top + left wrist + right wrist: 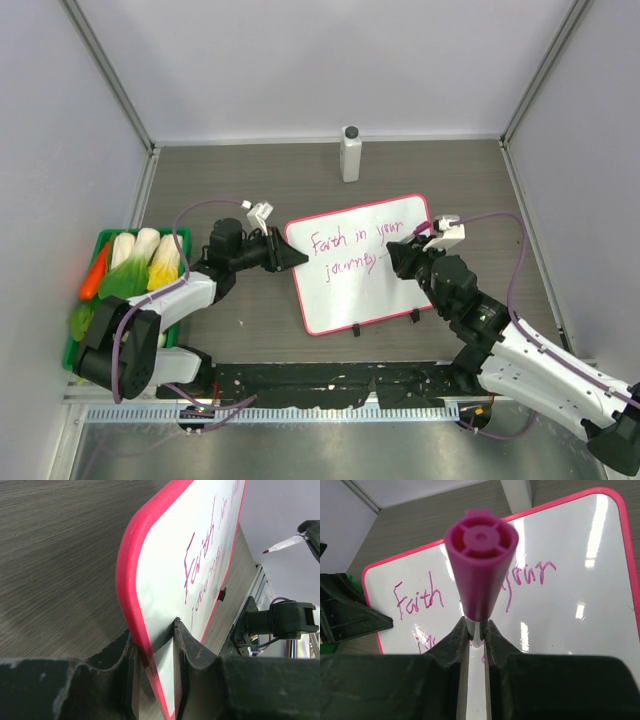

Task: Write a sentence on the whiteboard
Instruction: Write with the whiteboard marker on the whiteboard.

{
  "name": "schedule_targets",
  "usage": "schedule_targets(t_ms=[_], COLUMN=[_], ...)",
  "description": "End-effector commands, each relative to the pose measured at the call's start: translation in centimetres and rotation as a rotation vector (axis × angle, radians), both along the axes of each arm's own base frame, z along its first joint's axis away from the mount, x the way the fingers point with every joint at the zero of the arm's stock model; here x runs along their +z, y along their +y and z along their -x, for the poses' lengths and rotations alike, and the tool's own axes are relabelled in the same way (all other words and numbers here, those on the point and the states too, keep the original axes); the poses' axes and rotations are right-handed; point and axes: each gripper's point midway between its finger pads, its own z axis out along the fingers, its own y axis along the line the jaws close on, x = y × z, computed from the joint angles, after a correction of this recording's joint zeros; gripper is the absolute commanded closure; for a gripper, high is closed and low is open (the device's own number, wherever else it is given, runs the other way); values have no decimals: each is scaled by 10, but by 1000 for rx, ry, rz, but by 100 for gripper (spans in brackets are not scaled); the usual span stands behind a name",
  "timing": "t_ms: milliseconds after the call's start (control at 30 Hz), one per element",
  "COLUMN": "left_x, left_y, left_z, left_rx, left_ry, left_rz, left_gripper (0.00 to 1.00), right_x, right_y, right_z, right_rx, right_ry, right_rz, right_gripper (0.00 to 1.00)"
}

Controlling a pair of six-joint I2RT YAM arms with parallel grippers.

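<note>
The robot's right gripper will next go down to the tabletop by the clip feet, which is below and back from it, and let go of the marker, since both lines are written.
The whiteboard [365, 270] with its pink-red frame stands on the table's middle, two black clip feet on its near edge. The sentence [355, 250] in pink cursive reads "Faith in your journey" in two lines; it also shows in the right wrist view [420, 597]. My left gripper [296, 258] is shut on the whiteboard's left edge [131, 595]. My right gripper [398, 255] is shut on a white marker with a purple end cap [480, 555], held over the board's right part, near the end of the second line. The marker's tip shows in the left wrist view [281, 545].
A white bottle with a dark cap [350, 152] stands at the back behind the board. A green tray [72, 345] with toy vegetables [140, 262] sits at the left edge. Grey walls enclose the table on three sides.
</note>
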Motion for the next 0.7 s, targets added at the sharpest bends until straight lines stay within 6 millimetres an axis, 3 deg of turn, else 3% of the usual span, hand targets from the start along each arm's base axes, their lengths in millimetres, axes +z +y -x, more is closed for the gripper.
schedule_targets(t_ms=[0, 233, 667], left_x=[-43, -45, -45], left_y=[34, 34, 35], left_z=[-23, -23, -23], left_rx=[133, 132, 134], left_ry=[-76, -72, -71], left_rz=[-251, -253, -255], left_gripper=[100, 100, 100], right_x=[1, -9, -48], right_y=[-11, -4, -4], right_z=[-11, -23, -31], right_rx=[-72, -84, -116], right_ry=[-43, -52, 11], right_rz=[41, 69, 151], right_gripper=[99, 99, 99])
